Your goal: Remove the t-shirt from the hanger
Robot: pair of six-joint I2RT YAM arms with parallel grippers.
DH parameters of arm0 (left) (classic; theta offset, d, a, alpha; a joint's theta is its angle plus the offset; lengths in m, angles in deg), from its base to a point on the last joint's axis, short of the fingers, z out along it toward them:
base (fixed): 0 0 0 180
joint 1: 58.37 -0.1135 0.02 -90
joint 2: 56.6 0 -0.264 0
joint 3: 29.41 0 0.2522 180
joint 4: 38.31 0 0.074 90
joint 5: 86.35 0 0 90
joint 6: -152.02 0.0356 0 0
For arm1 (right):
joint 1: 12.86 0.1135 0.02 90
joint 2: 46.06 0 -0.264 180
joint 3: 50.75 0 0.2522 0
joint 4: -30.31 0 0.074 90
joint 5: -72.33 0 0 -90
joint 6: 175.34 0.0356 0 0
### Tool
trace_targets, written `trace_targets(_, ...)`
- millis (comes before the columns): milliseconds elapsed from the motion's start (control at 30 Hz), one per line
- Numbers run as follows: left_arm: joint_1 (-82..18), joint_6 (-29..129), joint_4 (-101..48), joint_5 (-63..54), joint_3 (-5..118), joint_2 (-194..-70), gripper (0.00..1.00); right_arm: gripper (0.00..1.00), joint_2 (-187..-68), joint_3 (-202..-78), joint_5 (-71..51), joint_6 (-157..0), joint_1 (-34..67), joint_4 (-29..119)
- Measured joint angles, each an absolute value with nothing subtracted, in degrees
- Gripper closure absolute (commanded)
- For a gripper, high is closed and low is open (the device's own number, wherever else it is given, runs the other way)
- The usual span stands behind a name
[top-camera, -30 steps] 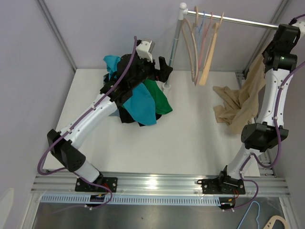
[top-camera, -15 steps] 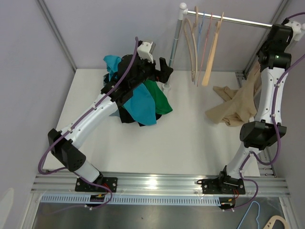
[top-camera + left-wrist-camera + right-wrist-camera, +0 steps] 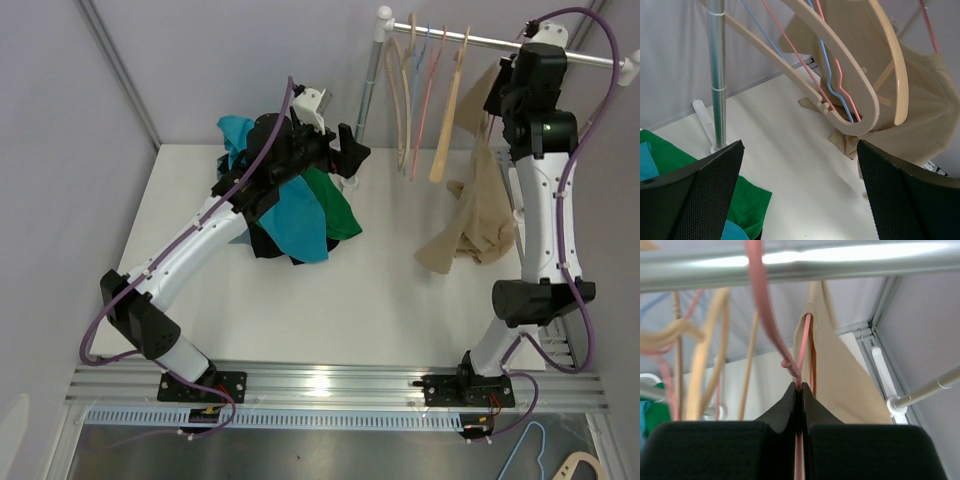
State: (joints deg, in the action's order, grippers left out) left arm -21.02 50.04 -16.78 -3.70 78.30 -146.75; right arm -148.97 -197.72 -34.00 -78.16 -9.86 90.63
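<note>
My left gripper swings back past the empty hangers onto the beige t-shirt's lower part [image 3: 913, 142] next, since the pink hanger is held at its neck.
A beige t-shirt [image 3: 478, 205] hangs from a pink wire hanger [image 3: 805, 347] under the rail [image 3: 480, 40], its lower part trailing onto the table. My right gripper [image 3: 801, 390] is shut on the pink hanger's neck just below the rail [image 3: 800, 262]; it also shows in the top view [image 3: 505, 85]. My left gripper [image 3: 350, 152] is open and empty, held above the pile of clothes beside the rack pole [image 3: 366, 100]. In the left wrist view the beige shirt [image 3: 920, 110] hangs behind the empty hangers [image 3: 850, 75].
A pile of teal, green and black clothes [image 3: 295, 215] lies at the back left of the table. Several empty wooden and wire hangers [image 3: 425, 95] hang on the rail. The rack's pole [image 3: 716, 75] stands on a white foot [image 3: 705, 120].
My right gripper has carried the pink hanger and beige shirt left along the rail, towards the empty hangers. The shirt's tail has dragged left on the table. The left arm barely moved.
</note>
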Motion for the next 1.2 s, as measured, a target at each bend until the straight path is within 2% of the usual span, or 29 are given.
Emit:
trace_targets(267,-17.07,50.56,-16.69,-4.01,79.02,-146.21,0.01,1.0,-135.05,-191.89,-32.58,-78.49,-9.73,90.72)
trace_targets(400,-14.14,51.59,-16.36,-3.92,79.02,-144.87,0.0,1.0,-132.27,-193.4,-32.43,-77.59,-9.48,93.63)
trace_targets(533,-9.35,54.04,-17.06,-2.46,77.91,-142.18,0.0,1.0,-129.0,-189.77,-33.54,-76.74,-7.58,96.18)
trace_targets(700,1.05,58.23,-24.56,-3.27,67.74,-135.95,0.01,1.0,-122.11,-180.5,-33.37,-74.42,-6.77,98.17)
trace_targets(867,7.96,59.08,-35.31,-13.89,52.6,-132.17,0.01,1.0,-117.08,-176.67,-32.52,-72.83,-6.69,99.59)
trace_targets(1200,10.69,56.66,-43.07,-14.06,50.34,-141.57,0.01,1.0,-114.83,-177.61,-28.17,-70.53,-6.53,100.93)
